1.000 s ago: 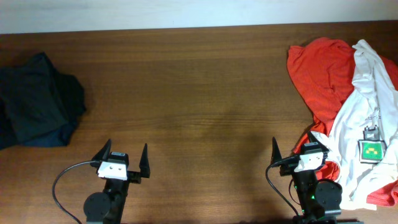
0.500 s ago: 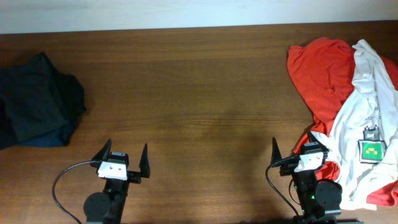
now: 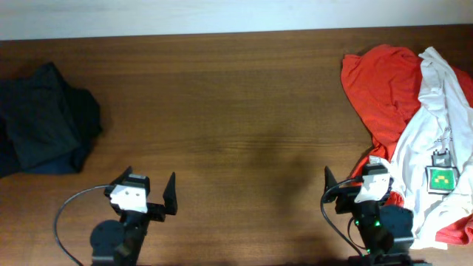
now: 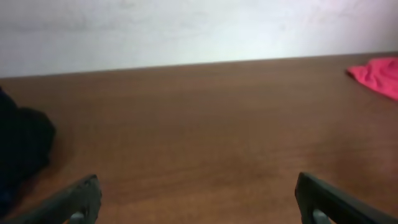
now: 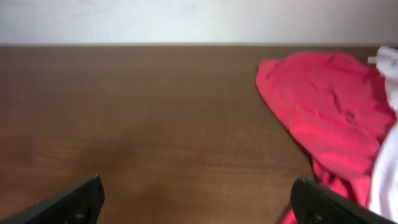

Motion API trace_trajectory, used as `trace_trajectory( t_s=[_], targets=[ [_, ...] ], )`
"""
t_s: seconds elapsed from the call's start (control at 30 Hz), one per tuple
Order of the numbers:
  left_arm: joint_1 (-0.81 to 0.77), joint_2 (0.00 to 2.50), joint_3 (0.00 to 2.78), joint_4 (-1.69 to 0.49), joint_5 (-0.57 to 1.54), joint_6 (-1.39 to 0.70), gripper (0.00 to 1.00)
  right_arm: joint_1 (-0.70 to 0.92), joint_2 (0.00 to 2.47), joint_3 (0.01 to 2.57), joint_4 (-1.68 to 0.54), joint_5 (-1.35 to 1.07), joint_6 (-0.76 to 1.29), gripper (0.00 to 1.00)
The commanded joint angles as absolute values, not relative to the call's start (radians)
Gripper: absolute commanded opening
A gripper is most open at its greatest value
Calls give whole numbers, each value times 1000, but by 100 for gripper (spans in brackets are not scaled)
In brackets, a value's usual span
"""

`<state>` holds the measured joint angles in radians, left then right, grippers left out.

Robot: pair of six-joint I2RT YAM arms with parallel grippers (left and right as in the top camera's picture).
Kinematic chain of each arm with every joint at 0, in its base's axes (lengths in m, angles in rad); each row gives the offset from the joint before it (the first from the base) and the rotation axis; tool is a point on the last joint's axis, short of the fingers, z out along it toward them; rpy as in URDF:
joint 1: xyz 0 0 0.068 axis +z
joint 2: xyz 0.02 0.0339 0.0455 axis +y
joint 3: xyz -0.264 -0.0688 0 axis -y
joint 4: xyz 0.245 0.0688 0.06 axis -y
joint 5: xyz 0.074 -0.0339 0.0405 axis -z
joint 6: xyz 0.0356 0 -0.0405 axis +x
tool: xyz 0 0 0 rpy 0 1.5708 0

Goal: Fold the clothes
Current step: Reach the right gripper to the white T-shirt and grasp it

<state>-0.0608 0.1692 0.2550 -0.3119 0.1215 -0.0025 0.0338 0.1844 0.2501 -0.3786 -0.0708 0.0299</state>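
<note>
My right gripper should tilt its fingers down next and lower them onto the white T-shirt's bunched fold (image 3: 382, 161), because that fold sticks out over the red cloth beside my right gripper.
A white T-shirt (image 3: 436, 125) with a green-and-black square print (image 3: 442, 179) lies crumpled at the table's right edge, over a red T-shirt (image 3: 380, 81). A dark navy garment (image 3: 41, 118) lies bunched at the far left. My left gripper (image 3: 148, 183) is open and empty near the front edge, well right of the navy garment. My right gripper (image 3: 349, 177) is open and empty, its right finger beside the red and white cloth. The left wrist view shows the left gripper (image 4: 199, 202), the navy garment (image 4: 18, 149) and the red shirt (image 4: 376, 74). The right wrist view shows the right gripper (image 5: 196, 199), red shirt (image 5: 323, 106) and white shirt (image 5: 385, 174).
The brown wooden table (image 3: 236, 111) runs back to a pale wall (image 3: 236, 15). A black cable (image 3: 63, 222) loops left of the left arm's base, and another cable (image 3: 325, 218) hangs by the right arm's base.
Both arms have shifted a little: the left one has turned slightly to the left, the right one has moved slightly right and toward the front. The clothes have not moved.
</note>
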Motion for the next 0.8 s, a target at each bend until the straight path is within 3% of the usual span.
trace_trajectory(
  t_s=[0.0,0.23,0.37,0.47,0.6,0.77],
  targets=[
    [-67,325,418,-350,134,-15,99,38,352,419,-448,-67,42,99],
    [-67,723,755,-569,135,-15,99,38,820,812,-655,-107,32,99],
    [-67,809,785,-588,138,-15,99,-3,1017,844,-643,240,201,99],
    [-67,830,785,-590,138,-15,99,-140,1229,844,-648,292,336,100],
    [-67,831,785,-589,138,-15,99,-250,1455,844,-612,273,347,88],
    [-67,832,785,-588,138,-15,99,-276,1599,844,-543,273,350,74]
  ],
)
